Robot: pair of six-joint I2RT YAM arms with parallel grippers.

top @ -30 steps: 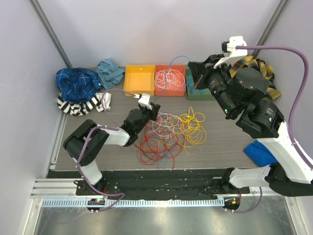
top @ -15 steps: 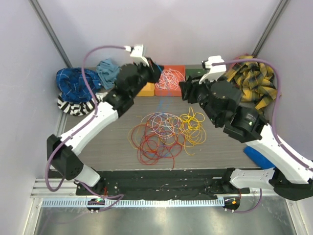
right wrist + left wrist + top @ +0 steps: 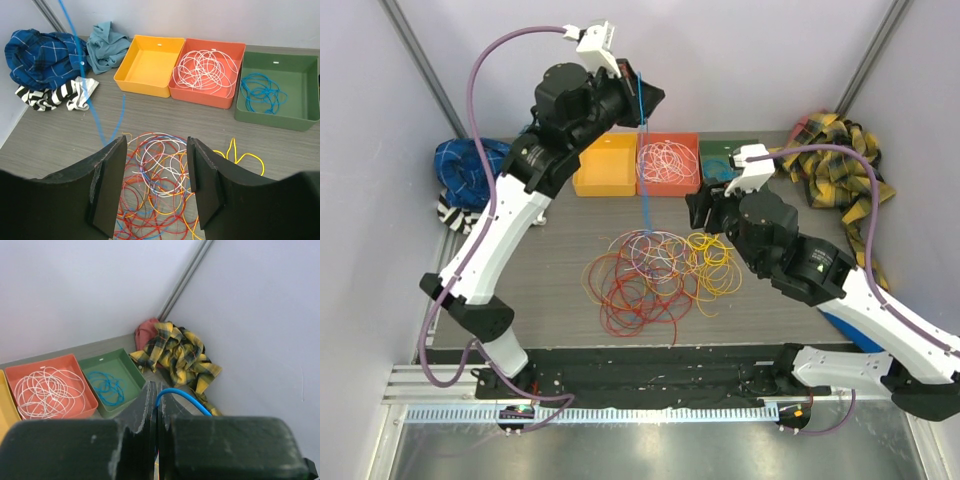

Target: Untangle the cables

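Note:
The blue cable (image 3: 645,196) (image 3: 94,111) hangs from my raised left gripper beside my open fingers, so my right gripper will go left in the top view onto that cable next.
A tangle of red, orange, yellow, white and blue cables (image 3: 658,275) lies mid-table, also in the right wrist view (image 3: 160,180). My left gripper (image 3: 646,101) is raised high above the trays, shut on a blue cable (image 3: 644,190) that hangs straight down into the tangle. In the left wrist view the blue cable (image 3: 185,396) loops out from between the closed fingertips of that gripper (image 3: 156,390). My right gripper (image 3: 705,208) hovers over the tangle's right back edge, open and holding nothing (image 3: 156,142). The taut blue cable (image 3: 82,80) passes to its left.
Three trays stand at the back: an empty yellow tray (image 3: 603,165), an orange tray (image 3: 668,190) with white cables, and a green tray (image 3: 730,146) with a blue cable. Cloths lie at the back left (image 3: 470,165), back right (image 3: 840,160) and right (image 3: 845,320).
My left arm rose from the tangle to high over the trays, pulling the blue cable up. My right gripper came down from the green tray toward the tangle and opened.

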